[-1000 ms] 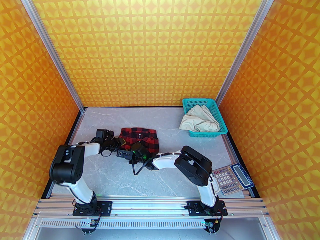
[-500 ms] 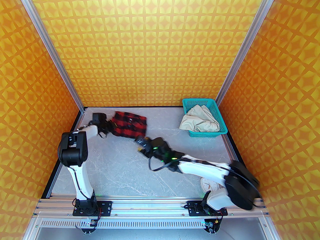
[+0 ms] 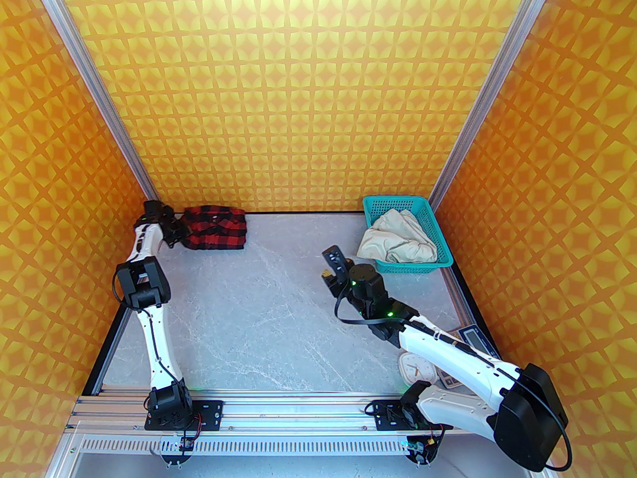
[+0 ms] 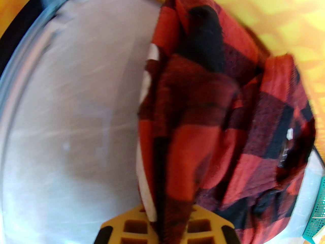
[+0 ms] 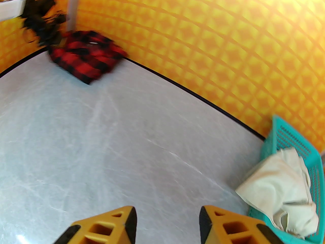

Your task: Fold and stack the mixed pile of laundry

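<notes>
I should drag the shirt's pinched edge toward the nearest side with my left gripper and let it go, since the table is empty between the gripper and that side.
The red-and-black checked shirt point(image 3: 216, 227) lies folded in the table's far left corner against the wall. My left gripper point(image 3: 180, 230) is stretched out to it and shut on its left edge. The left wrist view shows the shirt point(image 4: 203, 136) pinched between the yellow fingers point(image 4: 132, 222). The cream trousers point(image 3: 398, 242) lie crumpled in the teal basket point(image 3: 393, 199), spilling over its left rim. My right gripper point(image 3: 328, 266) hovers open just left of the basket, holding nothing. Its wrist view shows the open right gripper point(image 5: 167, 212), the shirt point(image 5: 86, 55) far off and the trousers point(image 5: 276, 184) to the right.
A calculator point(image 3: 473, 339) and a white clock point(image 3: 415, 366) lie at the near right, partly under the right arm. Orange patterned walls enclose the grey marble table point(image 3: 259, 316) on three sides. The basket stands in the far right corner.
The left arm carried the shirt from the table's middle to the far left corner. The right gripper came off the shirt and swung right and back toward the basket, uncovering the clock.
</notes>
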Robot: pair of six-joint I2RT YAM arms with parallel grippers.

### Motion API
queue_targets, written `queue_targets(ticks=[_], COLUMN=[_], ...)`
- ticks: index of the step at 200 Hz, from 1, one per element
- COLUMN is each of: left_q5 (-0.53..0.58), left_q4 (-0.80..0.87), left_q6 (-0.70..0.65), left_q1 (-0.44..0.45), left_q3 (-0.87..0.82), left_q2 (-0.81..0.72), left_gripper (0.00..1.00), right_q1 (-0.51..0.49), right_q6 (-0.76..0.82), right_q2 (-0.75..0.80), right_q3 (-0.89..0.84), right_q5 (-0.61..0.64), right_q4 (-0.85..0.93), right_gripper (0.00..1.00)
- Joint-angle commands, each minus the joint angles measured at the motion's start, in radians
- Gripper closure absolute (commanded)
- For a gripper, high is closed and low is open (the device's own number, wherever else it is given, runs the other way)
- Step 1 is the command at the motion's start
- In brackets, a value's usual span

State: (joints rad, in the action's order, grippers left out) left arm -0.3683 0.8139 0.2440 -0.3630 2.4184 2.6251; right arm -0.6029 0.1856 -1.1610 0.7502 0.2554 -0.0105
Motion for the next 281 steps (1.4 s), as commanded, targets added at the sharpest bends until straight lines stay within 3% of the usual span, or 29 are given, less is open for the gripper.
queue_targets(ticks=[1, 43, 57, 69, 75, 89, 110, 136, 167, 187, 196, 220, 241, 281], left_q5=[0.039, 0.071, 0.124, 0.164, 0.185, 0.202, 0.256, 0.236, 0.151, 0.107, 0.075, -0.061, -0.096, -0.126], left_q4=[0.105, 0.062, 0.065, 0.073, 0.072, 0.039, 0.017, -0.001, -0.098, -0.194, -0.258, -0.452, -0.562, -0.679], left_q6=[-0.073, -0.13, -0.111, -0.101, -0.103, -0.123, -0.135, -0.127, -0.18, -0.167, -0.144, -0.064, -0.04, 0.001], left_q1=[-0.061, -0.073, -0.072, -0.067, -0.062, -0.041, -0.01, 0.009, 0.105, 0.186, 0.225, 0.328, 0.431, 0.567], left_q3=[0.04, 0.119, 0.139, 0.136, 0.126, 0.072, 0.024, -0.008, -0.228, -0.424, -0.527, -0.804, -1.002, -1.267], left_q2=[0.008, 0.035, 0.039, 0.022, 0.006, -0.063, -0.165, -0.271, -0.459, -0.591, -0.653, -0.802, -0.901, -1.014], left_gripper=[1.0, 0.98, 0.78, 0.39, 0.28, 0.12, 0.05, 0.07, 0.14, 0.14, 0.21, 0.35, 0.35, 0.34], right_q1=[0.03, 0.068, 0.076, 0.086, 0.094, 0.123, 0.194, 0.289, 0.435, 0.549, 0.606, 0.743, 0.803, 0.816], right_q6=[-0.06, -0.143, -0.176, -0.194, -0.201, -0.224, -0.303, -0.401, -0.399, -0.441, -0.48, -0.534, -0.545, -0.531], right_q2=[0.01, -0.037, -0.054, -0.066, -0.069, -0.068, -0.069, -0.154, -0.28, -0.415, -0.479, -0.615, -0.72, -0.913], right_q3=[0.023, 0.111, 0.164, 0.218, 0.239, 0.279, 0.318, 0.444, 0.579, 0.705, 0.755, 0.842, 0.921, 1.069], right_q5=[0.002, -0.045, -0.044, -0.041, -0.039, -0.044, -0.028, 0.119, 0.002, -0.021, -0.022, -0.164, -0.247, -0.269], right_q4=[0.045, 0.141, 0.21, 0.288, 0.319, 0.388, 0.451, 0.616, 0.667, 0.751, 0.784, 0.772, 0.774, 0.816], right_gripper=[0.53, 0.49, 0.41, 0.35, 0.33, 0.3, 0.27, 0.25, 0.23, 0.15, 0.14, 0.14, 0.14, 0.15])
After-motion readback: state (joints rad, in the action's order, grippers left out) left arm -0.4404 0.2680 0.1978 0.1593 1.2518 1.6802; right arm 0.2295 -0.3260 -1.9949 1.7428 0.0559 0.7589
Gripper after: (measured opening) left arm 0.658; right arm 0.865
